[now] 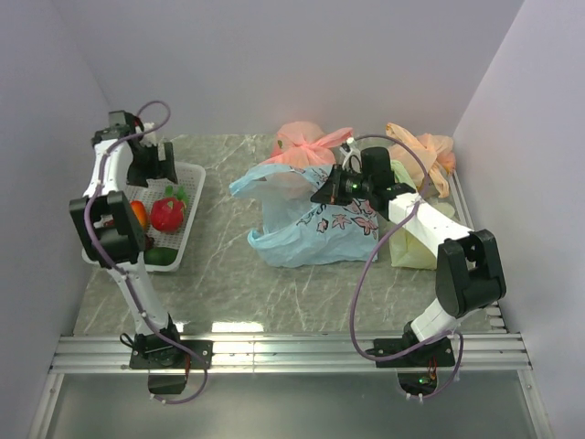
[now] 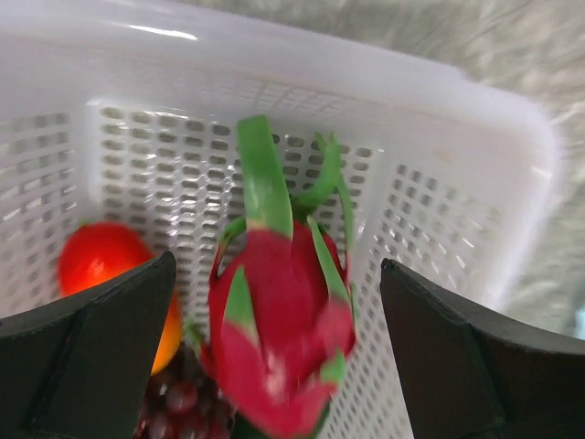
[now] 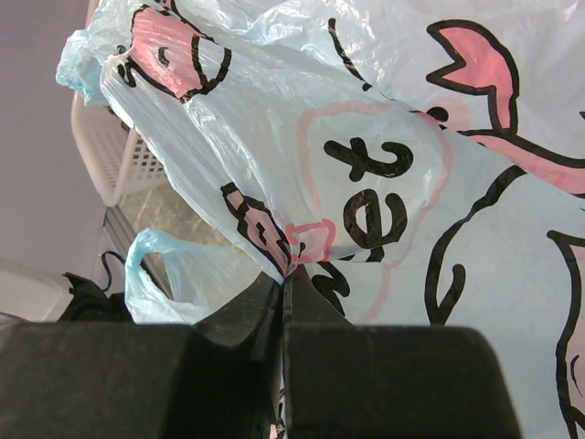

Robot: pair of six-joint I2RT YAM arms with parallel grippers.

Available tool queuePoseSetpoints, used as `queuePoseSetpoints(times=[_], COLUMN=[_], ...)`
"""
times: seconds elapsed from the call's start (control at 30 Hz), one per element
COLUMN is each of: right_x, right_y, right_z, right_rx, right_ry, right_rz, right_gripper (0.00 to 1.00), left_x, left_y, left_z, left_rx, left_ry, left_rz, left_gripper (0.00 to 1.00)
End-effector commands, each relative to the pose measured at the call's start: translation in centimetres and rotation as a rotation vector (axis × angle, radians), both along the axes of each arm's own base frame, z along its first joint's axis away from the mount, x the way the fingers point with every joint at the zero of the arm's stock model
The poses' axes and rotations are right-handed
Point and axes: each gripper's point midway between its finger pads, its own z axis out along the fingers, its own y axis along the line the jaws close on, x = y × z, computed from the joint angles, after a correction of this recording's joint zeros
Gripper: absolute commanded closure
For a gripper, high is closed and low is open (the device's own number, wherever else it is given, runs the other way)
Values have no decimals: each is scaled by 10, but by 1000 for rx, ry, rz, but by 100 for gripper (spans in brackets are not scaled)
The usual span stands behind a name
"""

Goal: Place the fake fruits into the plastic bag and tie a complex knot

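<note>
My left gripper lowers onto the red dragon fruit's green leafy end (image 1: 176, 194) (image 2: 275, 207) next, since those leaves point up between its wide-open fingers.
The fake fruits lie in a white basket (image 1: 190, 197) at the left: a red dragon fruit (image 1: 167, 214), an orange fruit (image 1: 137, 214) and a dark green fruit (image 1: 162, 257). My left gripper (image 1: 161, 172) hangs open above them. In the left wrist view the dragon fruit (image 2: 279, 320) sits between the wide-apart fingers, untouched, with the orange fruit (image 2: 101, 261) and grapes (image 2: 174, 402) beside it. The light blue plastic bag (image 1: 311, 229) slumps mid-table. My right gripper (image 3: 285, 274) is shut on the bag's film (image 3: 393, 165). The light blue bag has no knot yet.
Two pink-orange bags (image 1: 306, 142) (image 1: 425, 151) sit at the back and a yellow-green bag (image 1: 411, 249) lies under the right arm. Purple walls close in on the left, back and right. A metal rail (image 1: 292, 352) runs along the near edge.
</note>
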Motion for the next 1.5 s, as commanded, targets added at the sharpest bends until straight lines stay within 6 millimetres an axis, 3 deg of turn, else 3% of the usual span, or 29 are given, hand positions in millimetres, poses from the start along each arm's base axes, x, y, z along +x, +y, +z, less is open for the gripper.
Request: queuePoseSetpoints(times=[0.0, 0.23, 0.33, 0.47, 0.67, 0.73, 0.77, 0.83, 0.93, 1.0, 1.03, 1.1, 1.13, 1.2, 1.23, 1.27, 1.3, 1.37, 1.4, 1.43, 1.47], right_x=[10, 11, 14, 16, 18, 18, 17, 16, 14, 12, 13, 13, 13, 16, 17, 18, 19, 22, 22, 22, 22], right_y=[5, 4, 4, 3, 4, 4, 4, 5, 6, 5, 6, 7, 8, 10, 11, 13, 14, 16, 17, 18, 19], right_z=[21, 19, 19, 18, 18, 19, 21, 24, 27, 25, 29, 29, 34, 41, 44, 48, 52, 59, 62, 63, 64], right_rx=[4, -3, -7, -12, -5, -4, -1, 8, 33, 44, 70, 97, 133, 176, 206, 227, 244, 279, 289, 294, 297], right_ry=[-77, -75, -76, -78, -71, -73, -74, -68, -46, -24, -10, 19, 46, 50, 78, 83, 83, 105, 103, 106, 111], right_rz=[20, 18, 14, 12, 11, 8, 8, 4, -9, -21, -32, -52, -66, -77, -94, -91, -95, -103, -102, -103, -100], right_gripper=[100, 100, 100, 100, 100, 100, 100, 100, 100, 100, 100, 100, 100, 100, 100, 100, 100, 100, 100, 100, 100], left_x=[7, 6, -5, -12, -19, -12, -9, -6, -5, -8, -10, -15, -17, -22, -24, -31, -43, -48, -59, -74, -76], left_y=[-4, -18, -13, -2, -13, -22, -24, -31, -43, -48, -52, -58, -60, -72, -78, -97, -106, -124, -140, -150, -157], left_z=[-16, -67, -90, -101, -108, -89, -79, -54, -13, 5, 26, 44, 68, 90, 122, 134, 164, 190, 206, 234, 239], left_rx=[58, 122, 155, 220, 150, 108, 96, 55, -12, -38, -52, -83, -82, -169, -192, -285, -318, -372, -432, -459, -458], left_ry=[46, 142, 214, 242, 275, 222, 199, 149, 73, 33, -22, -73, -146, -222, -327, -373, -461, -615, -674, -766, -844], left_rz=[-46, -55, -38, -21, -18, -21, -21, -22, -15, -28, -36, -58, -63, -107, -127, -196, -232, -324, -394, -416, -455], left_gripper=[1, 1, 1, 3, 44, 64, 80, 98, 100, 100, 100, 100, 100, 100, 100, 100, 100, 99, 100, 100, 99])
